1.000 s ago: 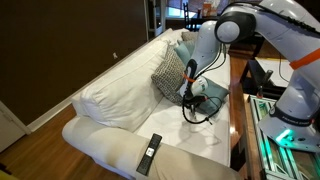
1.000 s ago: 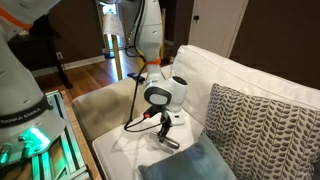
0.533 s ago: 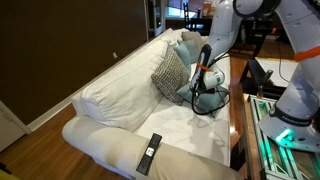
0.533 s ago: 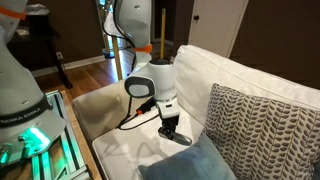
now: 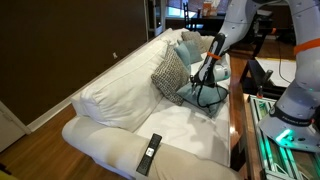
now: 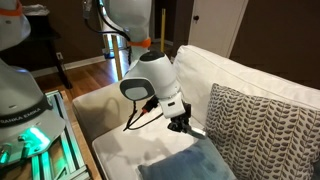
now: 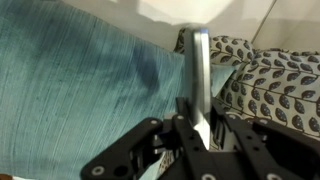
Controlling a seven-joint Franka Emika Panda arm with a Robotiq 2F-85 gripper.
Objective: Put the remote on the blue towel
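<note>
The remote (image 7: 201, 70) is still hanging a little above the blue pillow's edge by the patterned pillow. My gripper will move further in over the blue pillow (image 6: 195, 165) and lower.
My gripper (image 7: 203, 118) is shut on the slim whitish-grey remote (image 7: 201, 70), which stands edge-on between the fingers in the wrist view. The remote hangs above the near edge of the teal-blue pillow (image 7: 80, 90), which fills the left of that view. In both exterior views the gripper (image 5: 204, 79) (image 6: 184, 124) is raised over the sofa seat beside the blue pillow (image 6: 195, 165) (image 5: 208, 97). The remote shows only as a small grey end under the fingers (image 6: 194, 131).
A black-and-white patterned pillow (image 6: 262, 125) (image 5: 168, 72) (image 7: 272, 85) leans on the white sofa's back (image 5: 115, 90) next to the blue pillow. A longer black remote (image 5: 149, 153) lies on the sofa's armrest. A smaller teal cushion (image 5: 186, 44) sits at the far end. A cable trails from the arm.
The gripper has risen from the sofa seat with the remote and moved toward the blue pillow and the patterned pillow.
</note>
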